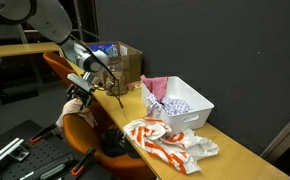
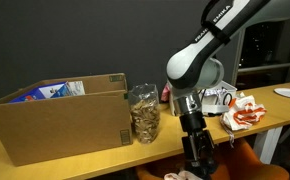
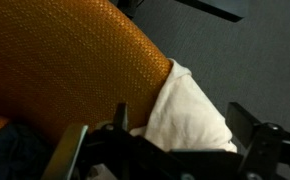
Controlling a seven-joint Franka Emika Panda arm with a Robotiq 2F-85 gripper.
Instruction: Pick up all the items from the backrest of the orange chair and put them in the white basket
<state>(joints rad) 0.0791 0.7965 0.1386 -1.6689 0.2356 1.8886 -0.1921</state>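
The fold of the cream-white cloth at the backrest's edge is already between the gripper's spread fingers, so the open gripper needs to come down onto that fold.
A cream-white cloth (image 3: 193,95) lies over the edge of the orange chair's backrest (image 3: 75,60). In the wrist view my gripper (image 3: 185,125) is open, with one finger on each side of the cloth. In an exterior view the gripper (image 1: 78,97) is low over the chair (image 1: 60,68), right above the cloth (image 1: 82,117). In an exterior view the gripper (image 2: 197,152) reaches down below the table's edge. The white basket (image 1: 197,108) stands on the table and holds a pink and a patterned cloth.
A cardboard box (image 1: 123,62) stands on the wooden table (image 1: 235,150) behind the chair, and it also shows in an exterior view (image 2: 55,115). A clear bag (image 2: 143,112) stands beside it. An orange-and-white cloth (image 1: 165,142) lies by the table's front edge.
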